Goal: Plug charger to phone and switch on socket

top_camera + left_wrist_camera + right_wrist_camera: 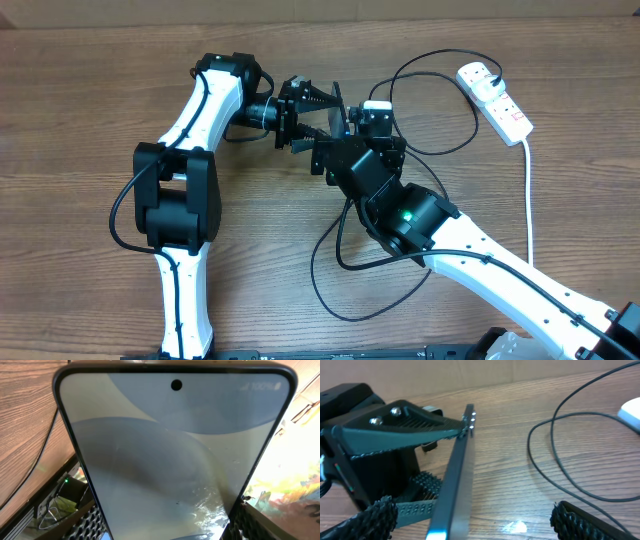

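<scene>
My right gripper moves slightly toward my left gripper next and closes on the phone's near end (338, 128) (451, 514).
My left gripper (305, 115) is shut on the phone (170, 455) and holds it on edge above the table. The phone's light blue-grey screen fills the left wrist view, with the fingers (165, 530) at its lower sides. In the right wrist view the phone (455, 480) shows edge-on between my right gripper's fingers (475, 522), which are open and empty. The charger's black cable (440, 60) loops over the table and also shows in the right wrist view (555, 460). Its small plug tip is not visible. The white socket strip (500, 105) lies at the far right.
The socket's thick white cord (528, 200) runs down the right side. More loops of the black cable (330, 270) lie under and in front of my right arm (420, 220). The left arm's base (178, 195) stands at the left.
</scene>
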